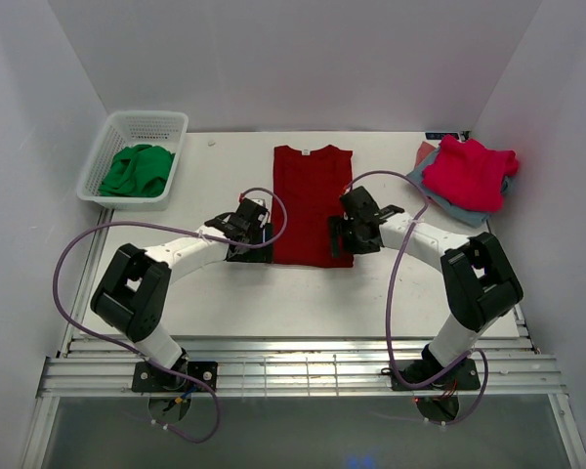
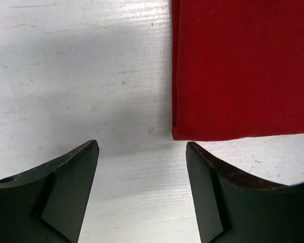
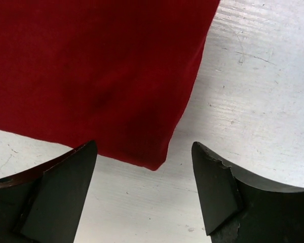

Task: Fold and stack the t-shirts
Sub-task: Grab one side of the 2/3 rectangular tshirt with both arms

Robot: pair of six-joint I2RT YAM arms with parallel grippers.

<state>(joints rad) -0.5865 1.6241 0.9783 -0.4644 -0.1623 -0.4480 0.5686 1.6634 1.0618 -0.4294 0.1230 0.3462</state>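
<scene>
Next, the left gripper lowers and shifts toward the right gripper, over the dark red t-shirt's near corner (image 1: 274,262) (image 2: 180,133).
The dark red t-shirt (image 1: 311,203) lies flat in the table's middle, folded into a long narrow strip with the collar at the far end. My left gripper (image 1: 249,233) is open and empty beside its near left corner (image 2: 178,132). My right gripper (image 1: 350,234) is open and empty over its near right corner (image 3: 157,163). The shirt fills the upper part of both wrist views, in the left wrist view (image 2: 243,66) and the right wrist view (image 3: 101,71). A pink-red shirt (image 1: 471,172) lies crumpled on grey-blue folded ones (image 1: 447,207) at the far right.
A white basket (image 1: 125,124) with green cloth (image 1: 137,170) stands at the far left. White walls close in the table (image 1: 273,303) on three sides. Purple cables loop from both arms.
</scene>
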